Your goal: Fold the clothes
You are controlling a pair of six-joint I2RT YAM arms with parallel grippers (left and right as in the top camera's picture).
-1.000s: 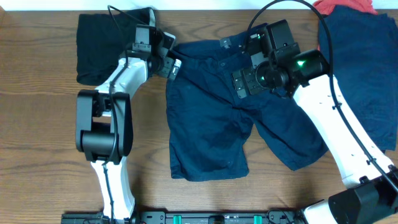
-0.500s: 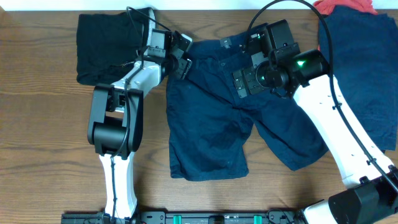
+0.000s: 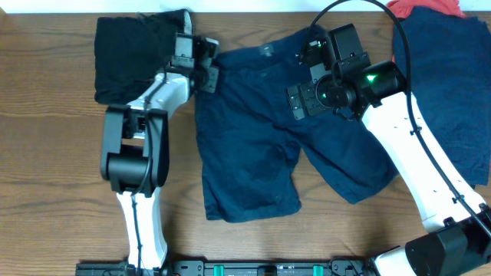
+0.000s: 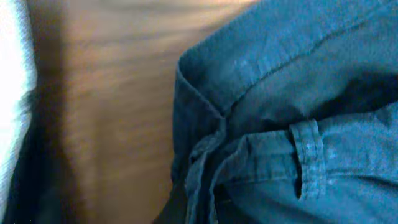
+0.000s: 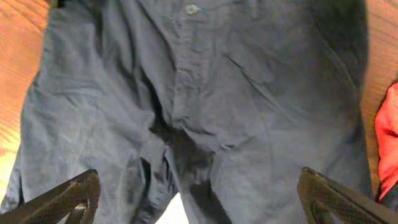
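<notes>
The bunched corner of the waistband is in my left gripper. It needs to go back and to the left in the overhead view next, and I need to let go of it on the bare wood there.
Dark navy shorts (image 3: 253, 138) lie spread on the wooden table (image 3: 54, 153), waistband toward the far edge and both legs toward me. My left gripper (image 3: 207, 74) is shut on the left corner of the waistband. In the left wrist view the waistband (image 4: 273, 155) bunches into folds near a belt loop (image 4: 305, 155), and the fingers themselves are hidden. My right gripper (image 3: 298, 102) hovers open over the shorts' upper right part. In the right wrist view its fingertips (image 5: 68, 199) stand wide apart above the crotch seam (image 5: 186, 124), touching nothing.
A black garment (image 3: 126, 57) lies folded at the far left, just behind the left arm. Another navy piece (image 3: 449, 92) covers the right side, with red-orange cloth (image 3: 426, 8) at the far right corner. Red cloth (image 5: 388, 137) shows at the right wrist view's edge.
My left gripper has shut on the waistband corner and drawn it left. The whole pair of shorts has shifted left with it. The right arm has not moved.
</notes>
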